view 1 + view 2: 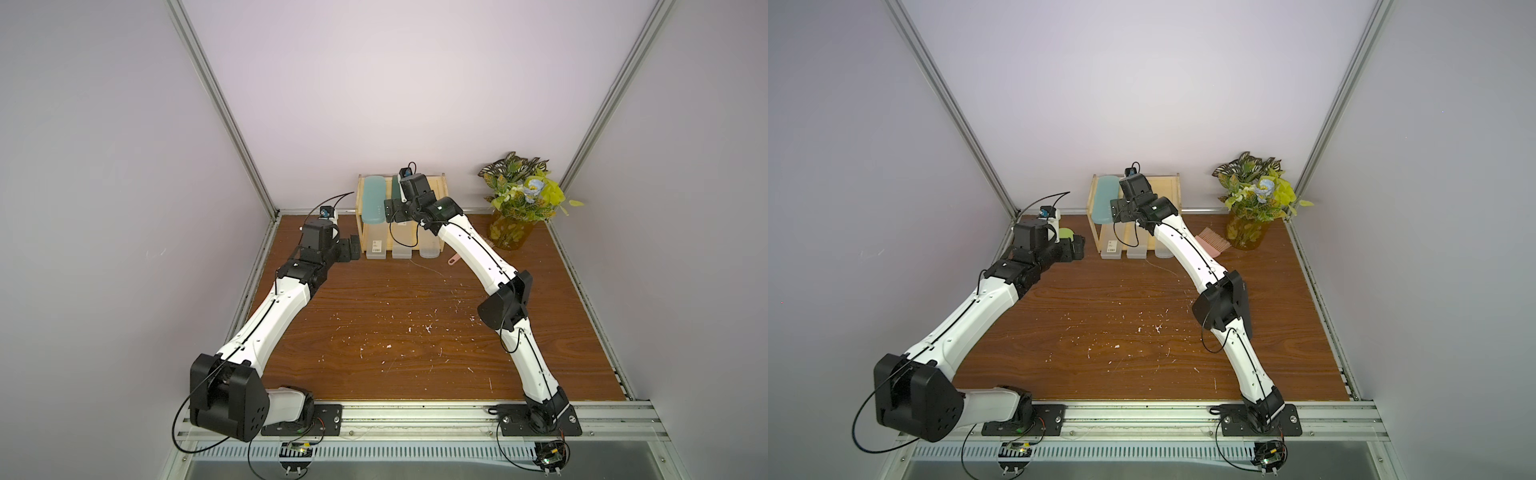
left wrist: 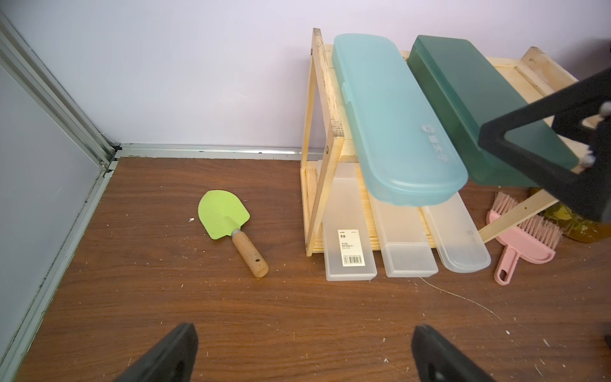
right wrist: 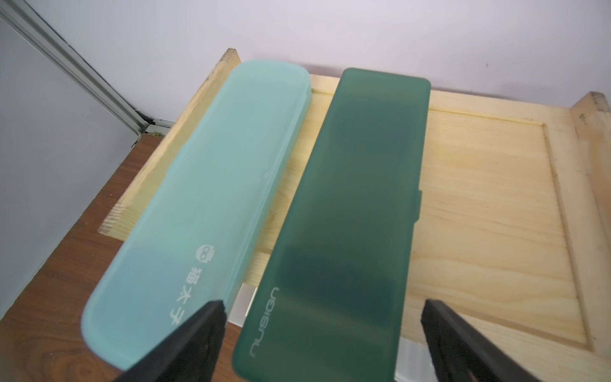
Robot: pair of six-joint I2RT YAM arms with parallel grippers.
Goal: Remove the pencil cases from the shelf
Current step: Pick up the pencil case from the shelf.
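Note:
I should lower my right gripper around the near end of the dark green case point(image 3: 323, 331) next and close it, because that end sticks out past the shelf's front edge.
The pine shelf point(image 1: 434, 185) stands against the back wall. On its top tier lie a light teal pencil case point(image 3: 211, 205) and a dark green one point(image 3: 350, 211), side by side. Three frosted pencil cases point(image 2: 350, 238) stick out of the lower tier, the leftmost with a barcode sticker. My right gripper point(image 3: 324, 330) hangs open over the dark green case's near end, one finger on each side, gripping nothing. My left gripper point(image 2: 304, 347) is open and empty above bare table, left of the shelf.
A green trowel with a wooden handle point(image 2: 228, 218) lies on the table left of the shelf. A pink hand brush point(image 2: 522, 238) lies to the shelf's right. A plant in an amber vase point(image 1: 519, 199) stands in the back right corner. Walls enclose three sides.

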